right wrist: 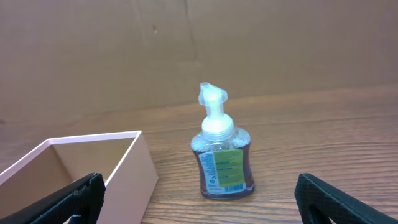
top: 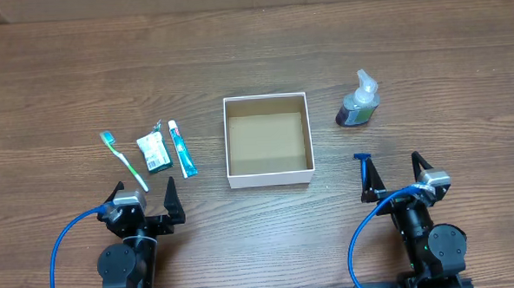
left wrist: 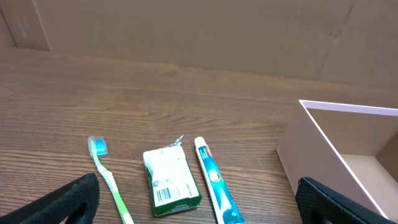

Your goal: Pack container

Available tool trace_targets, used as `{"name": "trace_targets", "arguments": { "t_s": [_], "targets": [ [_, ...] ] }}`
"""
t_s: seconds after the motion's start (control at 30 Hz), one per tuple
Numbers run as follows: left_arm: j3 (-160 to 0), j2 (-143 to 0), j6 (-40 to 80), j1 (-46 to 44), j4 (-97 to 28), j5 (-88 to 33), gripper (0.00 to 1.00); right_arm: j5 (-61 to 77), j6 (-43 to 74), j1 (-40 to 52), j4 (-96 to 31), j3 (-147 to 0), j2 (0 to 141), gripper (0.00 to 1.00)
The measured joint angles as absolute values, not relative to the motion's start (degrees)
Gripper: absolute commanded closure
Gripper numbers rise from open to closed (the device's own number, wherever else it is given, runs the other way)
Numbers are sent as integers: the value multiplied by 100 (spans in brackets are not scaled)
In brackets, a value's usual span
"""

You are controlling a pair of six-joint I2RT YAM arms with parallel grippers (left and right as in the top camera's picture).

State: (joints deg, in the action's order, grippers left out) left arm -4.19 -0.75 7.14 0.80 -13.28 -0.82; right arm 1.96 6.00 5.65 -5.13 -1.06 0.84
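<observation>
I will lift my right gripper outward, tilt it down, then lower it to the pump head of the soap pump bottle (top: 358,100).
The container (top: 269,177), a white-walled square box with a brown, empty inside, sits at the table's middle. To its left lie a green toothbrush (top: 123,160), a green-and-white packet (top: 154,152) and a toothpaste tube (top: 182,149). A purple soap pump bottle (top: 358,100) stands upright to the box's right. A blue razor (top: 362,158) lies below the bottle. My left gripper (top: 144,196) is open and empty just below the toothbrush and packet. My right gripper (top: 395,176) is open and empty, its left finger beside the razor.
The left wrist view shows my left gripper (left wrist: 202,214) in front of the toothbrush (left wrist: 106,174), packet (left wrist: 169,180), tube (left wrist: 214,180) and box wall (left wrist: 311,155). The right wrist view shows my right gripper (right wrist: 199,211) facing the bottle (right wrist: 221,155) and box corner (right wrist: 130,168). A cardboard wall stands behind.
</observation>
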Motion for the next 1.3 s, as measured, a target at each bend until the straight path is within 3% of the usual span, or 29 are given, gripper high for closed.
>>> {"name": "trace_targets", "arguments": {
  "t_s": [0.33,0.5,0.67,0.97,1.1,1.3],
  "targets": [
    [-419,-75,714,80,-1326,-82,0,683,860,565,-746,-193,93,0],
    [-419,-75,714,80,-1326,-82,0,541,897,565,-1304,-1367,631,0],
    [-414,-75,714,80,-1317,-80,0,301,932,565,-2526,-3470,2165,0],
    [-408,-73,714,80,-1304,-80,0,38,926,565,-4888,-7212,6449,0],
    [-408,-75,714,80,-1304,-80,0,-3,825,565,-4910,-8009,7881,0],
    [-408,-75,714,80,-1306,-82,0,-21,320,565,-4713,-8088,8766,2]
  ]
}}
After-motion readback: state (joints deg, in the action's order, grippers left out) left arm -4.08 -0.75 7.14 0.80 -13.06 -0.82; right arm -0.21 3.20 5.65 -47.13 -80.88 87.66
